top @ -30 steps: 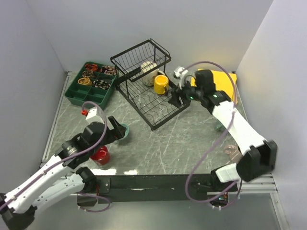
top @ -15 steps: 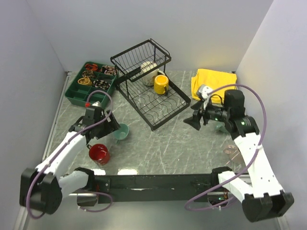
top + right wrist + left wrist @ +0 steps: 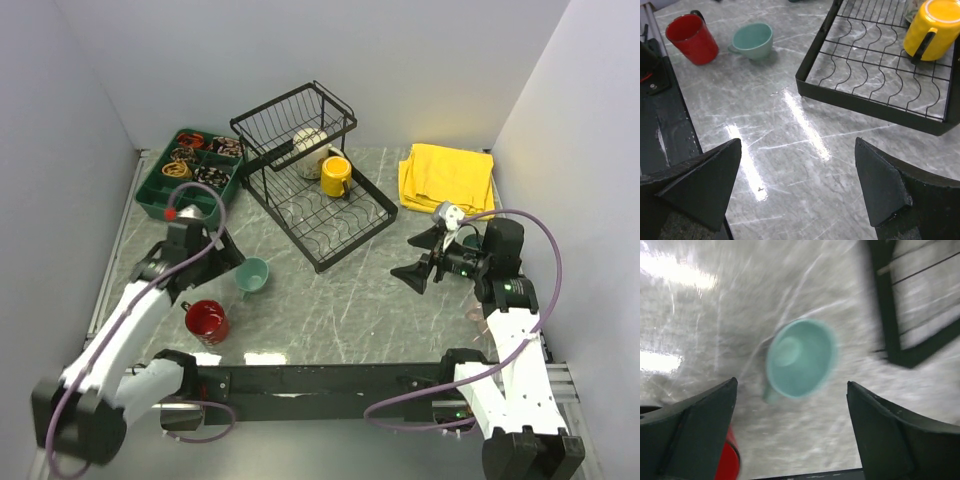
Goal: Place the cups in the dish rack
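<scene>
The red mug has its opening facing up, and one finger of the left gripper needs to get inside it. The left gripper should first move back and down onto its rim facing the teal mug point(image 3: 251, 276).
The black wire dish rack point(image 3: 330, 215) stands at the middle back, with a yellow mug point(image 3: 335, 176) and a cream mug point(image 3: 310, 140) on its tray. A small teal mug point(image 3: 251, 276) and a red mug point(image 3: 208, 319) stand on the table at the near left. My left gripper point(image 3: 232, 258) is open and empty, just left of the teal mug point(image 3: 800, 358); the red mug point(image 3: 727, 460) is by its left finger. My right gripper point(image 3: 415, 260) is open and empty over bare table, right of the rack point(image 3: 880, 75). A grey-green mug point(image 3: 468, 241) and a pink mug point(image 3: 476, 313) are mostly hidden by the right arm.
A green compartment tray point(image 3: 190, 175) with small items sits at the back left. A folded yellow cloth point(image 3: 446, 177) lies at the back right. A black rail point(image 3: 330, 380) runs along the near edge. Walls close in on three sides.
My right arm has pulled back from the rack to the near right, gripper open and empty. My left gripper has drawn back left from the teal mug, which stays put.
</scene>
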Robot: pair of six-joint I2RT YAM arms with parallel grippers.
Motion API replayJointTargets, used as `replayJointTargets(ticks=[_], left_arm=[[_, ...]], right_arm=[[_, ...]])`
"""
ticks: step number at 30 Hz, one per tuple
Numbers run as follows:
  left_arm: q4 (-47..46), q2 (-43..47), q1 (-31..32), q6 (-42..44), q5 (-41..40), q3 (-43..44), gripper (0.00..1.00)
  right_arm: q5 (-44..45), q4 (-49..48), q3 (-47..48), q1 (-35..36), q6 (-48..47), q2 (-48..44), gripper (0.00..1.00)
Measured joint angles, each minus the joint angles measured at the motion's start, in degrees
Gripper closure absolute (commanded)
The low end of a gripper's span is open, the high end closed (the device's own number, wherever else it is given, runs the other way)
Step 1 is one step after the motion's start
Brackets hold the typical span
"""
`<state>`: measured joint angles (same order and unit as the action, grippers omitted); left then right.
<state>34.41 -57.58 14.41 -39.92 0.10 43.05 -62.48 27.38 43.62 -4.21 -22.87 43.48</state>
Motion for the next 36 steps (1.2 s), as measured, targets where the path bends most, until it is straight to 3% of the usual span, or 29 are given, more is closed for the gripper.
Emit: replayJointTargets(ticks=[7, 17, 22, 28, 33, 36], left_arm=[[8.26, 15.43, 0.0, -15.02, -4.0, 3.37, 0.04], [23.69, 13.66, 0.0, -35.52, -6.38, 1.53, 0.02], [24.44, 10.23, 0.0, -38.53, -7.13, 0.2, 0.01], [23.02, 2.78, -0.04, -39.28, -8.55, -0.83, 0.08], [20.9, -3.45, -0.04, -38.99, -9.97, -0.83, 0.28], [19.74, -6.47, -0.04, -38.51, -10.8, -1.05, 0.3]], right_arm=[[-1.2, -0.83, -0.26, -0.61, -0.37, 0.66, 0.0], [-0.55, -0.98, -0.87, -0.85, -0.39, -0.76, 0.0], [-0.15, -0.98, -0.87, -1.05, -0.39, -0.9, 0.0], [-0.02, -1.01, -0.87, -1.31, -0.37, -1.4, 0.0], [0.15, -1.01, -0.87, -1.33, -0.37, -1.66, 0.0], [0.31, -1.01, -0.87, -1.33, -0.37, -1.84, 0.0]])
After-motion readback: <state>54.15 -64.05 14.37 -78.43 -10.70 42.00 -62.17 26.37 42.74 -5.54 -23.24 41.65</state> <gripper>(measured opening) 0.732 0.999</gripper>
